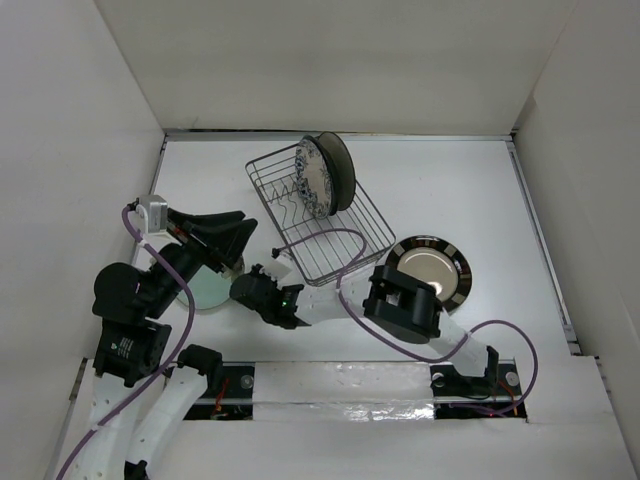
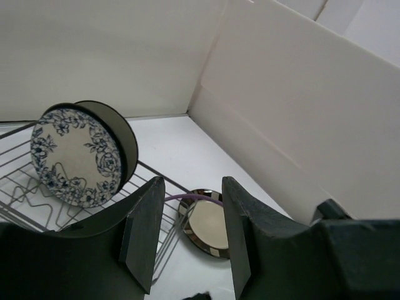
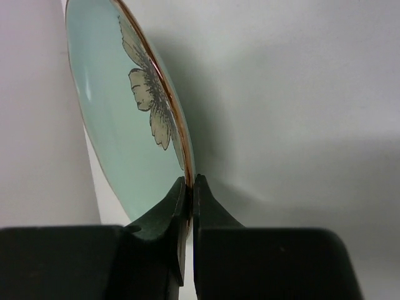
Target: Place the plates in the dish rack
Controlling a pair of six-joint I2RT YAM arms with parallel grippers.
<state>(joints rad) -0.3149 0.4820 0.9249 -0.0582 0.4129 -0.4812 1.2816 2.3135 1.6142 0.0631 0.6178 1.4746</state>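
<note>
Next, my right gripper should lift the green plate (image 1: 207, 291) outward over the empty slots (image 1: 288, 193) beside the blue-floral plate, lower it and release, since those slots lie outward.
The wire dish rack (image 1: 345, 240) stands mid-table with a blue-floral plate (image 1: 312, 180) and a dark-rimmed plate (image 1: 338, 168) upright in its far end. In the left wrist view both plates (image 2: 72, 156) (image 2: 124, 134) stand in the rack (image 2: 19, 187). A cream plate with a black, tan-marked rim lies flat to the right of the rack. The pale green flower plate (image 1: 207, 291) sits at the left, partly under the left arm. My right gripper (image 3: 190, 186) is shut on the green plate's (image 3: 119, 119) rim. My left gripper (image 2: 190, 234) hovers open and holds nothing.
White walls enclose the table on three sides. A purple cable (image 1: 335, 235) drapes across the rack's near corner. The right arm's elbow (image 1: 400, 305) sits right beside the cream plate. The left gripper (image 1: 240, 232) hangs above the green plate, left of the rack.
</note>
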